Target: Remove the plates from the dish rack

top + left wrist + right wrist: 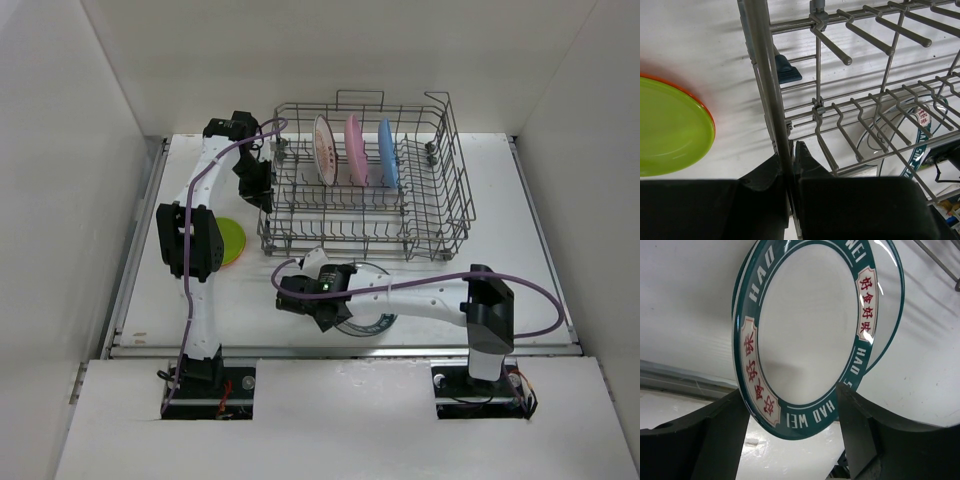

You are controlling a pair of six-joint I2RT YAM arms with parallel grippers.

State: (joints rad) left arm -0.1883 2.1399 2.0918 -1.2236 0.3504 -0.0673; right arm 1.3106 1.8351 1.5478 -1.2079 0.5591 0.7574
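Observation:
A rack holding three plates lies beside the green-rimmed white plate. My right gripper should first lift off the green-rimmed white plate and move outward over the rack, then go down onto the blue plate's rim.
The grey wire dish rack stands at the back of the table. Three plates stand upright in it: white patterned, pink and blue. My left gripper is shut on the rack's left rim wire, with the wire running between its fingertips. A lime green plate lies on an orange one left of the rack. My right gripper stands open, its fingers astride the near edge of a white teal-rimmed plate tilted up before the rack.
A second teal rim shows just behind the white plate. The table's near ledge runs close in front of the right gripper. White walls enclose the table on the left, the right and the back.

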